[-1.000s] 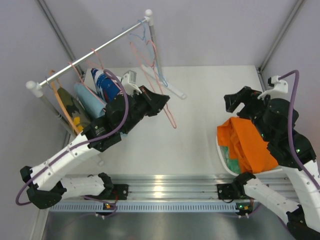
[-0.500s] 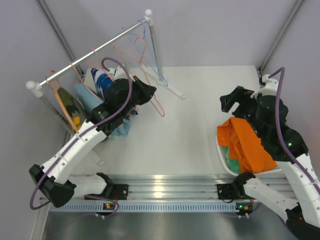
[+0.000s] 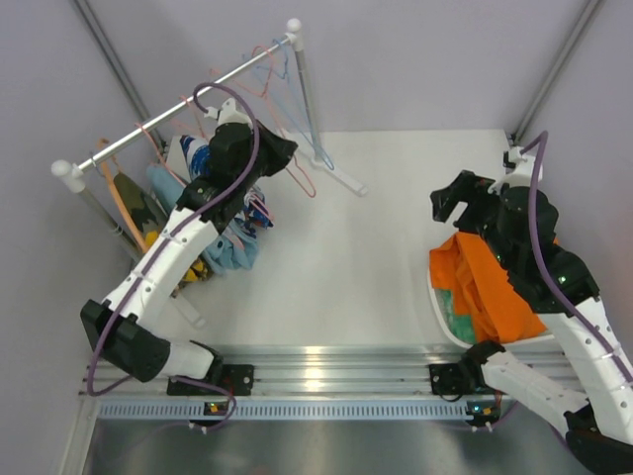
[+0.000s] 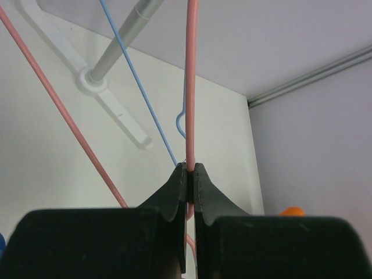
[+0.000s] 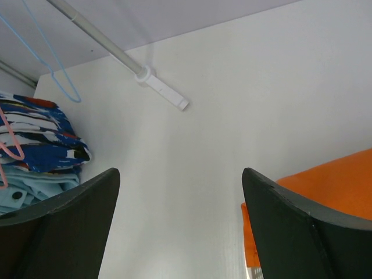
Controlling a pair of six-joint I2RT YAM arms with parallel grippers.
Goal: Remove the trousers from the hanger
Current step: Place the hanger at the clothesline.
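My left gripper slides the bare pink hanger outward next and releases it beside the empty blue hanger, clear of the patterned trousers, since the blue one hangs outward.
My left gripper (image 3: 287, 153) is raised beside the rack rail (image 3: 178, 109), shut on the wire of an empty pink hanger (image 3: 305, 183). In the left wrist view the pink hanger (image 4: 191, 87) runs straight up from the left gripper (image 4: 190, 170). Blue-and-white patterned trousers (image 3: 206, 163), light blue trousers (image 3: 232, 252) and olive camouflage trousers (image 3: 138, 208) hang or bunch at the rail's left part, below my left arm. Orange trousers (image 3: 490, 282) lie over mint green trousers (image 3: 457, 315) at the right. My right gripper (image 3: 447, 203) stands open and empty just beyond them.
An empty blue hanger (image 3: 318, 148) hangs near the rail's far end, by the rack post (image 3: 302, 84) and its white foot (image 3: 341, 178). A white basket (image 3: 437, 302) holds the orange and mint trousers. Grey walls close in behind and on both sides.
My left arm has lowered and swung back toward the rail, carrying the pink hanger away from the table's middle. The right gripper has drifted slightly left, still open.
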